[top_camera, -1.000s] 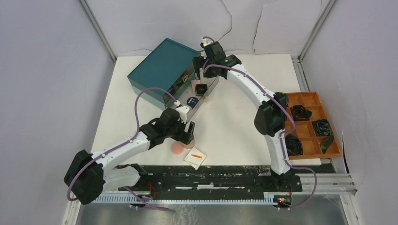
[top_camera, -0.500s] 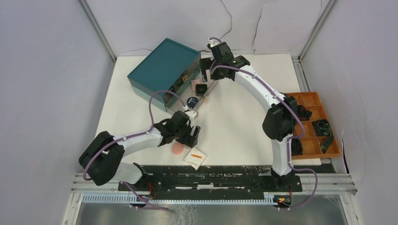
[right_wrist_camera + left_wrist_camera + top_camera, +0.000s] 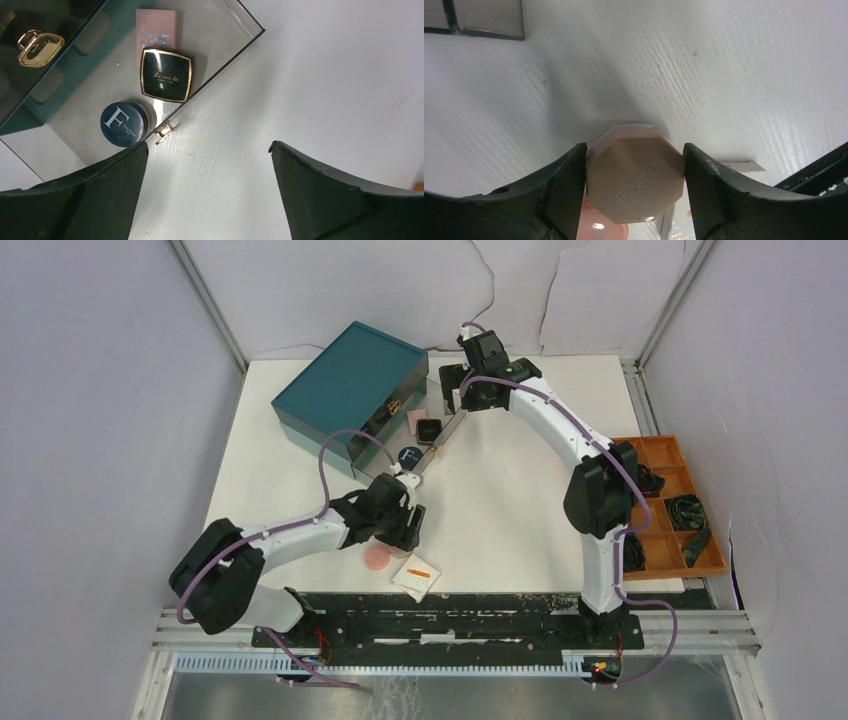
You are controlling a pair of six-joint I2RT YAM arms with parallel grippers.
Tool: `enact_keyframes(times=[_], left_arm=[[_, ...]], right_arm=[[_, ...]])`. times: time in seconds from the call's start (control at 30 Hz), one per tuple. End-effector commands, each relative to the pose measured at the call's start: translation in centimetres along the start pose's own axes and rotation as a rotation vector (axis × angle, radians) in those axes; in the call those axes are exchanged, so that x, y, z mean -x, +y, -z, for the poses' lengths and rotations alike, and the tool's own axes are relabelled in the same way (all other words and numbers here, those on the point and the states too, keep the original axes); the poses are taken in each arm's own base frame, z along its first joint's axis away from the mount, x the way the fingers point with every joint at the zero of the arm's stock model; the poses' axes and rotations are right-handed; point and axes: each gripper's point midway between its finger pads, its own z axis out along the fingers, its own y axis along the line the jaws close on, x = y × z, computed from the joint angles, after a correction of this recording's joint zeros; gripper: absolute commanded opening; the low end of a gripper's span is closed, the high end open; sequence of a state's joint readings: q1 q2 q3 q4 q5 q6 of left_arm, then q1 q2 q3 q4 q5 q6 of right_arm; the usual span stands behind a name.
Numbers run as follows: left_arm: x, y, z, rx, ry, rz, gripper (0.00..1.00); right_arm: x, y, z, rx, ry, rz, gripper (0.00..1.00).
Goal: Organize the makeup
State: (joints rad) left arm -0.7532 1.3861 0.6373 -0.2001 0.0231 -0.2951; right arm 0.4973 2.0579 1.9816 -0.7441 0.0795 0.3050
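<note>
My left gripper rises next, carries the compact outward over the drawer's free near end beside the dark-blue "F" tin (image 3: 124, 123), then lowers into that space.
My left gripper (image 3: 407, 526) is shut on a beige octagonal compact (image 3: 635, 172), held flat between both fingers low over the white table. A pink round disc (image 3: 377, 557) lies just beside it and shows under the compact in the left wrist view (image 3: 599, 231). A white pad (image 3: 417, 577) with a thin red stick on it lies near the front edge. My right gripper (image 3: 462, 390) is open and empty above the table, beside the open drawer. The drawer holds a black square compact (image 3: 166, 75), a pink square (image 3: 156, 29) and a dark-blue "F" tin (image 3: 124, 123).
The large teal drawer box (image 3: 345, 388) stands at the back left, its clear drawer (image 3: 235, 47) pulled out toward the middle, with a small gold latch (image 3: 167, 131). An orange compartment tray (image 3: 668, 455) with dark rolled bundles sits at the right edge.
My right gripper has drawn back to the right, away from the drawer. My left arm has shifted slightly right and its gripper stays over the discs near the front.
</note>
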Motion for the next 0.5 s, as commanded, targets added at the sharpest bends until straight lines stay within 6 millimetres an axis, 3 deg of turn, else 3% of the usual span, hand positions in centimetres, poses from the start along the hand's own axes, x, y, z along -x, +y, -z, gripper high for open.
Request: enact_keyframes(times=[0.0, 0.23, 0.33, 0.47], left_arm=[[5.8, -1.3, 2.5, 0.005, -0.105, 0.005, 0.33], [16.3, -4.1, 7.7, -0.025, -0.240, -0.094, 0.34], [19.6, -3.5, 8.0, -0.005, -0.276, -0.112, 0.34], [23.0, -0.6, 7.1, 0.029, -0.305, -0.082, 0.34]], right_arm=[[2.2, -0.4, 2.6, 0.004, -0.076, -0.007, 1.00], [1.4, -0.9, 2.3, -0.001, -0.060, -0.010, 1.00], [1.0, -1.0, 2.3, 0.000, -0.052, -0.011, 1.00], [0.2, -0.9, 2.6, 0.009, -0.037, -0.016, 0.99]])
